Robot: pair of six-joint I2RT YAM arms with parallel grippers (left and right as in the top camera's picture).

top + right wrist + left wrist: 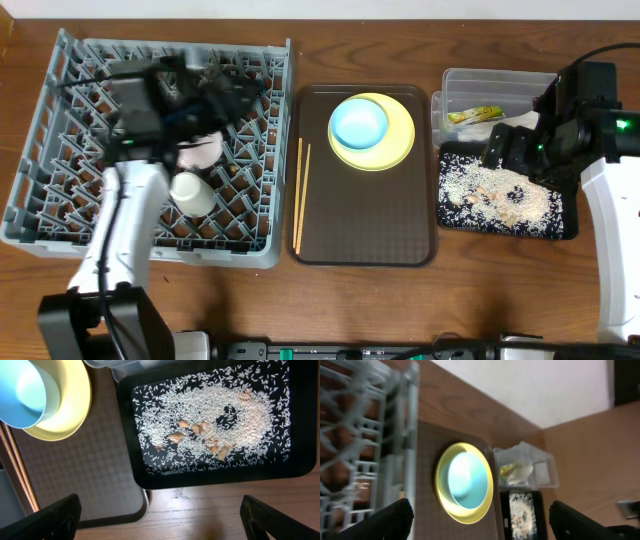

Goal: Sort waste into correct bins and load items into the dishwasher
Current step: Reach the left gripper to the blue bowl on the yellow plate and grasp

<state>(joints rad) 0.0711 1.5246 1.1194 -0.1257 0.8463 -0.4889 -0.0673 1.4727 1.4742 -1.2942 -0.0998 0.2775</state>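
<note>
The light blue bowl's near rim (pixel 373 147) is below my left gripper, to the right in the overhead view. I will move that gripper past the rack (pixel 60 190) and down onto it next.
The grey dishwasher rack (pixel 60 190) fills the left and holds a pinkish-white bowl (pixel 205 152) and a small white cup (pixel 192 194). My left gripper (pixel 225 88) (pixel 482 525), blurred, hovers open and empty over the rack's far side. The light blue bowl (pixel 359 122) (pixel 466 479) (pixel 22 392) sits in the yellow plate (pixel 400 140) (pixel 470 512) (pixel 65 415). Wooden chopsticks (pixel 300 195) lie to their left. The clear tub (pixel 490 82) (pixel 522 467) holds the yellow-and-green wrapper (pixel 475 115). Rice scraps (pixel 500 195) (pixel 210 425) cover the black tray (pixel 560 225) (pixel 225 477). My right gripper (pixel 505 150) (pixel 160 520) stands open and empty above that tray.
A dark brown serving tray (pixel 365 220) (pixel 75 475) carries the plate, bowl and chopsticks in the middle. Bare wooden table (pixel 350 300) runs along the front edge. The right arm's white link (pixel 610 240) stands at the far right.
</note>
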